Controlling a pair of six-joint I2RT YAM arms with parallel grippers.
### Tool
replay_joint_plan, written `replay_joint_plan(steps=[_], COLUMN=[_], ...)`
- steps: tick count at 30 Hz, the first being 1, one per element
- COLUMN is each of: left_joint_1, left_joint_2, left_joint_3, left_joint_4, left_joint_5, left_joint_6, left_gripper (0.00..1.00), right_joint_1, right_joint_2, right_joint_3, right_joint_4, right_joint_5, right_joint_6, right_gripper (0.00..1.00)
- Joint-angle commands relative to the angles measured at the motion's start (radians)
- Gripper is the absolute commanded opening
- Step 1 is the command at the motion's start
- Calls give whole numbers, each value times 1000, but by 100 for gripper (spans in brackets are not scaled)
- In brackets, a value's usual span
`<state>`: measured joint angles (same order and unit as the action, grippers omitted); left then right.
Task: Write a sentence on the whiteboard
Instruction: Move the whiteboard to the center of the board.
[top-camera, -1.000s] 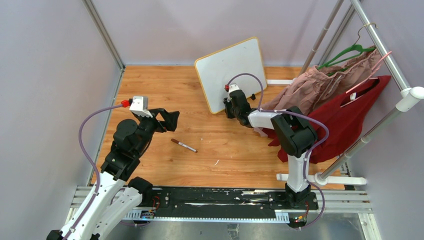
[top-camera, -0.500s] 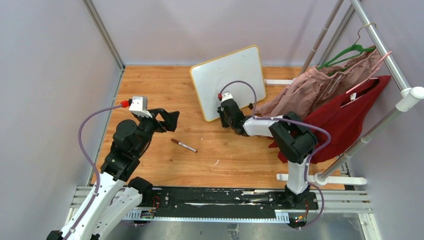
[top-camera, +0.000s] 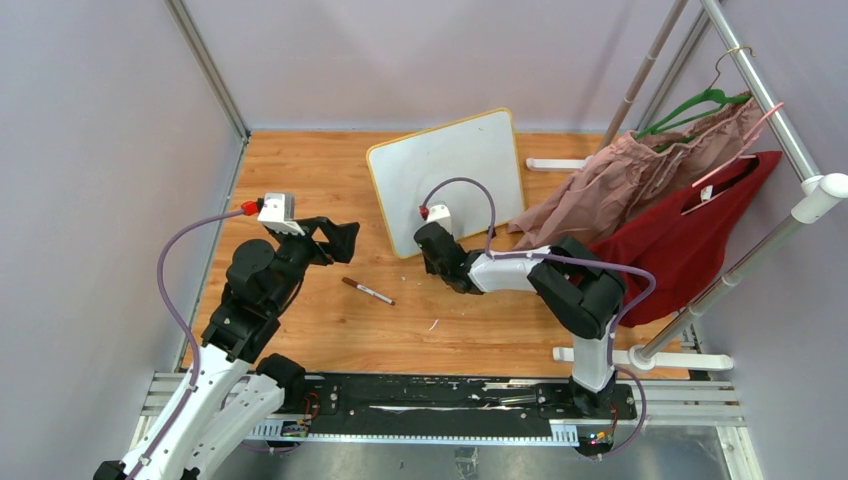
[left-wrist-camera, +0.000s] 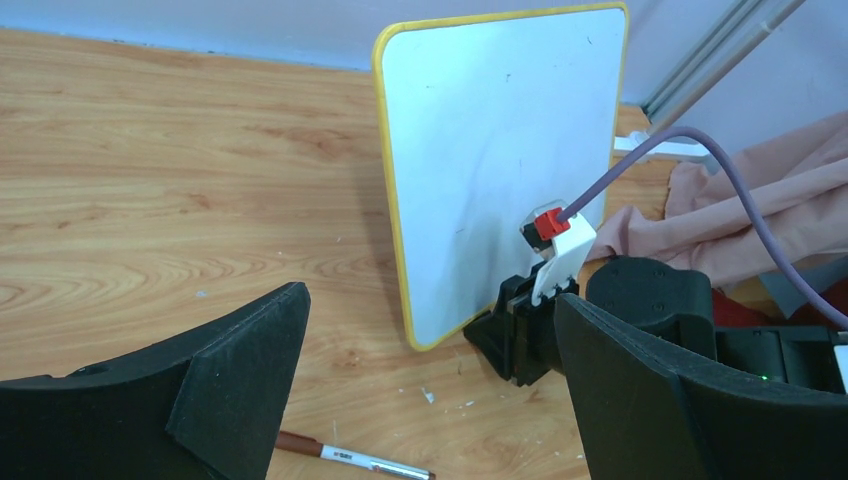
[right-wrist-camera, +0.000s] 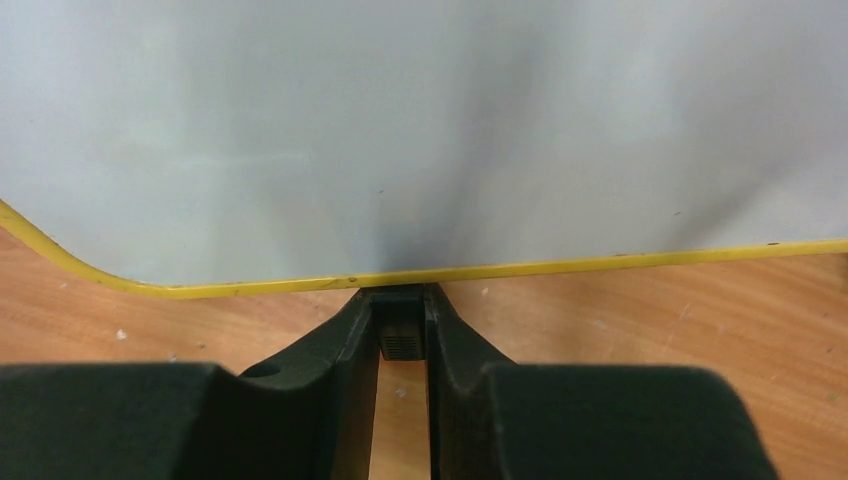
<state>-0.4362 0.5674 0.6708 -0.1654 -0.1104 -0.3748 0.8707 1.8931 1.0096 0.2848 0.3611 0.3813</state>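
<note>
My right gripper will next drag the stand foot it holds toward the marker and slightly back (top-camera: 402, 262) (right-wrist-camera: 165, 322), then open, because the board is close beside the pink garment.
The whiteboard (top-camera: 450, 170) stands tilted at the back of the wooden table, with a yellow frame and a blank white face (left-wrist-camera: 500, 150). The sentence is out of view. My right gripper (top-camera: 424, 243) sits low at the board's bottom edge. In the right wrist view that gripper (right-wrist-camera: 400, 302) is shut on a small black stand foot (right-wrist-camera: 400, 335) under the yellow frame (right-wrist-camera: 600, 262). My left gripper (top-camera: 340, 238) hovers open to the left, holding nothing (left-wrist-camera: 430, 305). A marker (top-camera: 368, 291) with a brown cap lies on the table below it (left-wrist-camera: 350, 458).
A clothes rack at the right holds a pink garment (top-camera: 640, 170) and a red one (top-camera: 700, 240) on hangers. Its white foot (top-camera: 555, 163) lies to the right of the board. Metal frame posts (top-camera: 205, 65) and grey walls enclose the table.
My right gripper has dragged the whiteboard left and toward the near side, and the board has turned with it. The left arm and the marker have stayed still.
</note>
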Motion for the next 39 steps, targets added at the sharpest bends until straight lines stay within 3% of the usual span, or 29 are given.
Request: replay_joint_plan(steps=[1,12,25,26,29,32,39], left_joint_1=[-6,-11,-18,-18,-18,-18,-18], left_joint_2=[-9,-18,-11,-10,-5,-5,-9], left_joint_3=[-13,-13,-14,-14,-14,-14,-13], left_joint_4=[30,26,26,26,26,26,26], left_joint_5=[14,8,8,8,8,8,3], left_joint_6=[-6,-6,-5,-4,-4,-3,2], left_gripper=[99,98,99,99,99,98,99], right_joint_1=[70,145,194,193,194,194,195], right_joint_2=[23,107,132,129,110,81,-14], right_joint_3=[44,204,201,203,207,196,159], right_joint_4=[-132,-225,-226,-238,-255,-256,-255], right_joint_5=[62,110,68,72,71,72,35], right_joint_6=[129,161,103,108,111,111,123], right_gripper=[0,0,0,2,26,45,58])
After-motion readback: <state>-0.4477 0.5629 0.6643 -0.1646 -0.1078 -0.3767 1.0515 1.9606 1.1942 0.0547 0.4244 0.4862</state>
